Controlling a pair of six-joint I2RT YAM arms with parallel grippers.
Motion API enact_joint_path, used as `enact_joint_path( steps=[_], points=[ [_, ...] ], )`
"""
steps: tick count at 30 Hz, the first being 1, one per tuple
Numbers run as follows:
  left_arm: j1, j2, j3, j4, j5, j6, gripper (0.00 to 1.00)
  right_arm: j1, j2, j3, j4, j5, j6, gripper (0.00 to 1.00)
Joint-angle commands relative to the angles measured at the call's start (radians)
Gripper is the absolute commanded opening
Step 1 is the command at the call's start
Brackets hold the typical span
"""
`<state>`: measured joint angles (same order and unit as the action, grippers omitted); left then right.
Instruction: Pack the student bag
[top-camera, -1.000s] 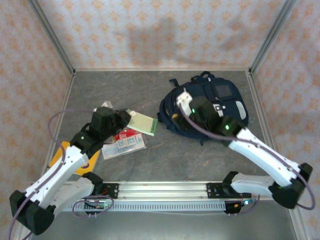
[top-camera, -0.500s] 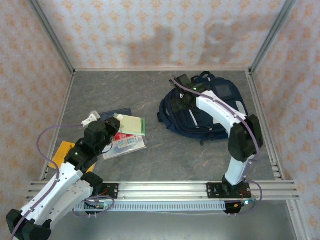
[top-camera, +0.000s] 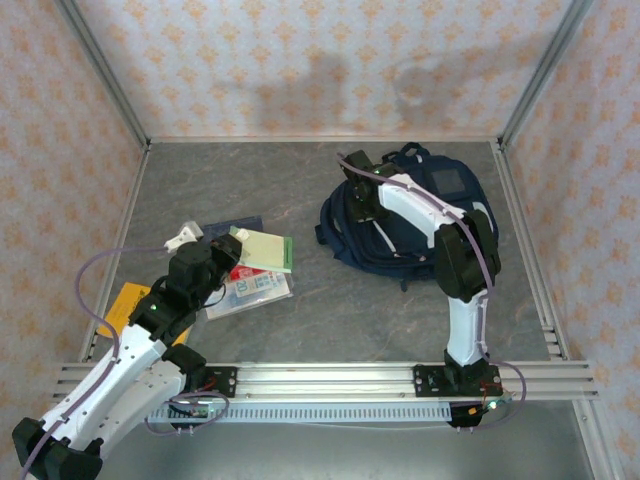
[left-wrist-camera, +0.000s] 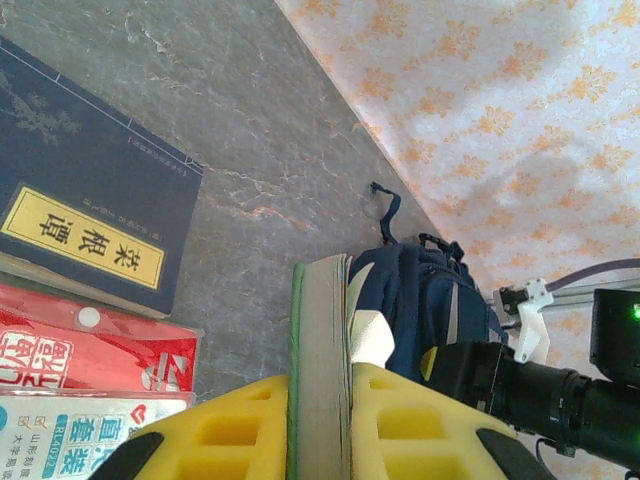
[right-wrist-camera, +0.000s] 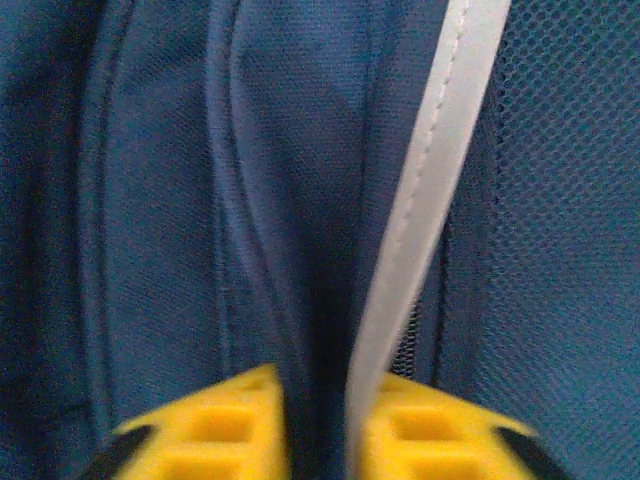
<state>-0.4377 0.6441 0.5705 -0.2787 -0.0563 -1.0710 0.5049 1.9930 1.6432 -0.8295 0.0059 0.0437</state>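
Next, my left gripper carries the green-covered notebook (top-camera: 264, 250) across the tabletop into the bag's end facing it and releases it there, because the notebook is still outside.
The student bag (top-camera: 388, 246), navy with thin white stripes, lies at the right rear of the table. My right gripper (top-camera: 361, 201) is at its upper left part. In the right wrist view the yellow fingers (right-wrist-camera: 225, 425) are shut on a fold of the bag's navy fabric with a white stripe (right-wrist-camera: 415, 210). My left gripper (top-camera: 234, 252) is shut on a green-covered notebook (top-camera: 264, 250), held edge-on between the pads (left-wrist-camera: 320, 340) above the table. The bag (left-wrist-camera: 425, 300) lies beyond it.
A dark blue book (left-wrist-camera: 80, 215) and a red-and-white plastic pouch (left-wrist-camera: 75, 375) lie on the table left of centre. A yellow-orange flat item (top-camera: 124, 301) lies under my left arm. Metal frame posts and patterned walls close in the table.
The right arm has come down onto the bag and its gripper has shut on the fabric. The left arm has drawn back toward the near left, carrying the green notebook.
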Motion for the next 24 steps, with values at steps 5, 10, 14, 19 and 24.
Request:
enact_joint_path(
  steps=[5,10,14,19,24],
  points=[
    [0.005,0.047,0.054,0.091,-0.020,0.077,0.00,-0.017,-0.169,-0.017,-0.002,-0.066,-0.013,0.00],
    [0.005,0.124,0.105,0.150,-0.031,0.114,0.00,-0.019,-0.423,-0.212,0.136,-0.317,-0.112,0.00],
    [-0.002,0.200,0.146,0.214,-0.006,0.127,0.00,-0.044,-0.595,-0.309,0.186,-0.474,-0.177,0.00],
    [-0.064,0.281,0.199,0.297,-0.008,0.171,0.00,-0.184,-0.719,-0.392,0.271,-0.769,-0.033,0.00],
    [-0.136,0.370,0.232,0.352,-0.020,0.190,0.00,-0.251,-0.785,-0.466,0.401,-0.954,0.091,0.00]
  ],
)
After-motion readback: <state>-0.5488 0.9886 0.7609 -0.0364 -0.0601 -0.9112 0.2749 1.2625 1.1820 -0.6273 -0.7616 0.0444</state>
